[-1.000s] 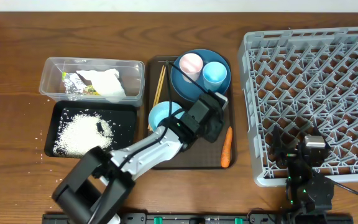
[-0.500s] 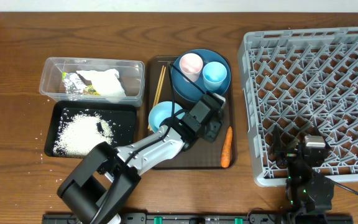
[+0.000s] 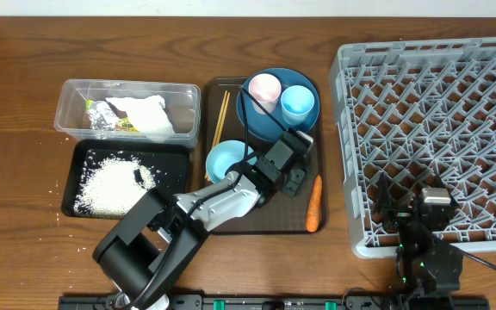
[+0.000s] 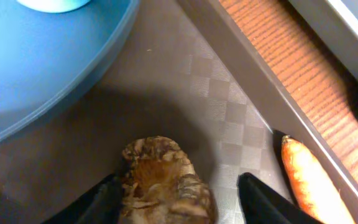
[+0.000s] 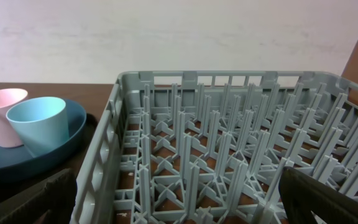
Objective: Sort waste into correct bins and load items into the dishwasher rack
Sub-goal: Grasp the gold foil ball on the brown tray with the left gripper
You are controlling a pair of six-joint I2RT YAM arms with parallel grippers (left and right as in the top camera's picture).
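Note:
My left gripper already has the small brown lump (image 4: 163, 180) between its fingers, so it will stay low and close on the lump next.
My left gripper (image 4: 179, 202) is low over the brown serving tray (image 3: 269, 220), open, with the small brown lump (image 4: 163, 180) between its fingers. The left finger lies against the lump and the right finger stands a little apart from it. The orange carrot (image 4: 309, 180) lies just right of it, along the tray's edge (image 3: 313, 204). The dark-blue plate (image 3: 269, 122) carries the pink cup (image 3: 264, 87) and the light blue cup (image 3: 297, 101). The light blue bowl (image 3: 225, 160) and chopsticks (image 3: 223, 116) are on the tray too. My right gripper (image 5: 179, 198) hangs open over the near edge of the dishwasher rack (image 3: 437, 129).
The clear tub (image 3: 127, 84) at the left holds tissue, foil and a yellow-green packet. Below it, the black tray (image 3: 132, 147) holds white rice (image 3: 110, 185). A few grains lie on the table left of it.
The left arm's base and elbow have swung to the right while its gripper stayed over the lump, jaws closing. The right arm has not moved.

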